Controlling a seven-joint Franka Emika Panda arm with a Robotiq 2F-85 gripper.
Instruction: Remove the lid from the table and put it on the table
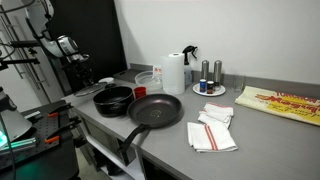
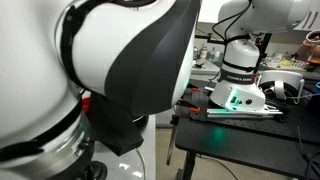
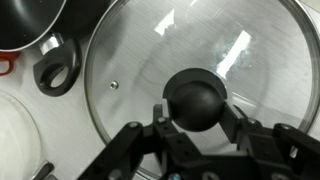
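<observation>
My gripper holds the lid above the grey tabletop beside the pot, where bare surface shows through the glass. Next it will bring the lid down onto the tabletop there and release the lid's knob.
In the wrist view the lid (image 3: 150,60) fills the frame: round clear glass with a metal rim and a black knob (image 3: 195,95). My gripper (image 3: 198,108) has one finger on each side of the knob and touches it on both sides. Grey surface shows through the glass. The black pot (image 3: 30,20) and its loop handle (image 3: 55,65) lie beside the lid at the upper left, so the lid is off the pot. In an exterior view the arm (image 1: 65,45) is at the far left end of the grey table (image 1: 250,140), behind the pot (image 1: 113,100); the lid shows under the gripper there.
A black frying pan (image 1: 155,110) with a long handle lies next to the pot. A paper towel roll (image 1: 174,72), spray bottle (image 1: 190,60), shakers on a plate (image 1: 210,88), folded cloths (image 1: 212,130) and a mat (image 1: 285,103) stand further along. The robot body (image 2: 110,70) blocks an exterior view.
</observation>
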